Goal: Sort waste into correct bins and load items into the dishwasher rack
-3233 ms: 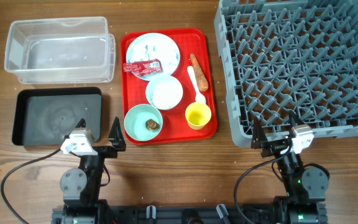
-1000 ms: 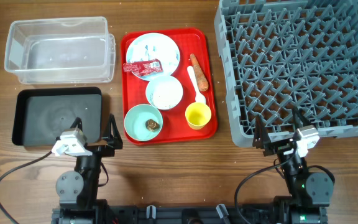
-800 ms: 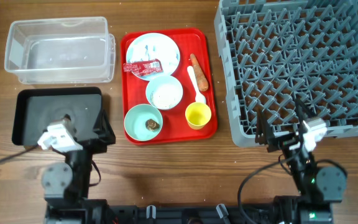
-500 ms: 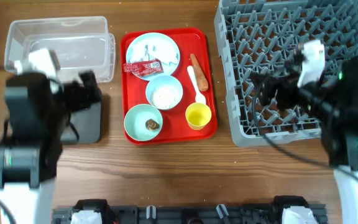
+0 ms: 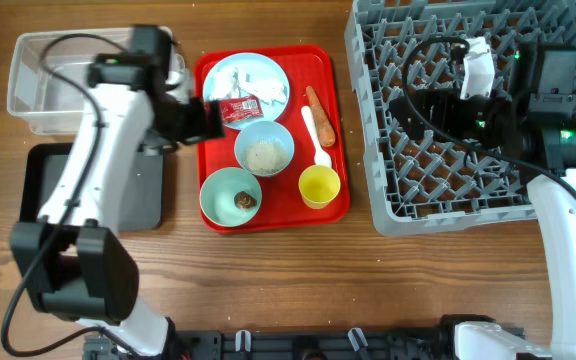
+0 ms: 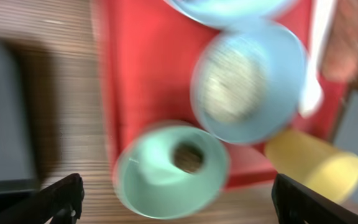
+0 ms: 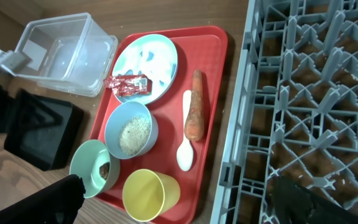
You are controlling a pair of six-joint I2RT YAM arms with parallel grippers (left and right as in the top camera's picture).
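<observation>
I should first move my left gripper back toward the yellow cup (image 5: 319, 186) and lower it, to get the mint-green bowl's rim on the cup side, where red tray (image 5: 333, 60) leaves room for my fingers.
On the red tray (image 5: 333, 60) lie the pale blue plate (image 5: 238, 72) with crumpled white paper (image 5: 268, 88) and the red-and-white wrapper (image 5: 238, 108), the carrot (image 5: 319, 114), the white spoon (image 5: 316, 140), the small bowl of white grains (image 5: 264, 148), the mint-green bowl (image 5: 230, 197) holding a brown lump (image 5: 244, 200), and the yellow cup (image 5: 319, 186). My left gripper (image 5: 200, 120) is open and empty at the tray's left edge, above the mint bowl (image 6: 169, 171). My right gripper (image 5: 408, 105) is open and empty over the rack (image 5: 568, 40), near its left side, with the yellow cup (image 7: 151, 196) between its fingertips in its wrist view.
The clear tub (image 5: 48, 70) stands at the back left with the black tray (image 5: 48, 200) in front of it; my left arm crosses over both. Bare wooden table runs along the front. The left wrist view is blurred by motion.
Both arms moved from the table's front edge. The left swung to the red tray's left edge; the right swung out over the rack. No object has moved.
</observation>
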